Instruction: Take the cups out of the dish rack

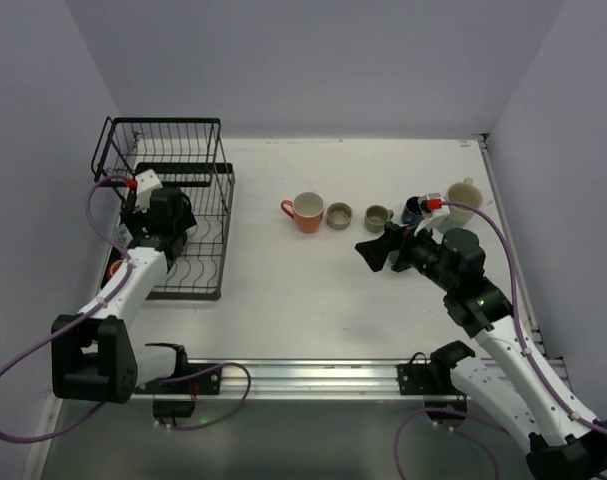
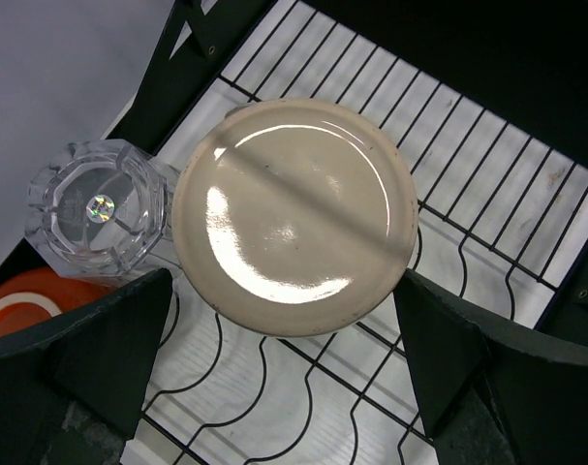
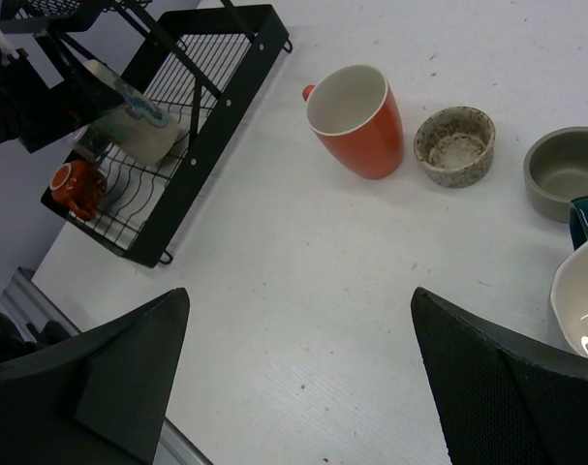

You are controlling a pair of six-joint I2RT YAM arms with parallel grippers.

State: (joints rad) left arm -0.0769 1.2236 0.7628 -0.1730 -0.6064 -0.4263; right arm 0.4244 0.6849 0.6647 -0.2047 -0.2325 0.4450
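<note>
Next I should tip my left gripper so its fingers point more outward, then close them on the beige cup's upturned base [image 2: 294,215], as that base already lies between them.
The black wire dish rack [image 1: 208,205] stands at the far left. My left gripper [image 1: 171,240] hangs over its lower tray. In the left wrist view it [image 2: 284,291] is open, its fingers [image 2: 100,349] on either side of an upside-down beige cup [image 2: 294,213], apart from it. A clear glass tumbler [image 2: 98,205] and a small orange cup [image 2: 27,300] stand beside the beige cup. On the table stand an orange-red mug [image 1: 305,211], a speckled cup [image 1: 339,215], a grey-olive cup [image 1: 378,216], a dark teal cup [image 1: 413,210] and a cream cup [image 1: 463,195]. My right gripper [image 1: 376,250] is open and empty above bare table [image 3: 298,300].
The rack's raised basket [image 1: 168,145] stands behind the left gripper. The row of cups lies just beyond the right gripper, with the cream cup [image 3: 582,310] close to its right finger. White walls close off the left, back and right. A metal rail [image 1: 313,378] runs along the near edge.
</note>
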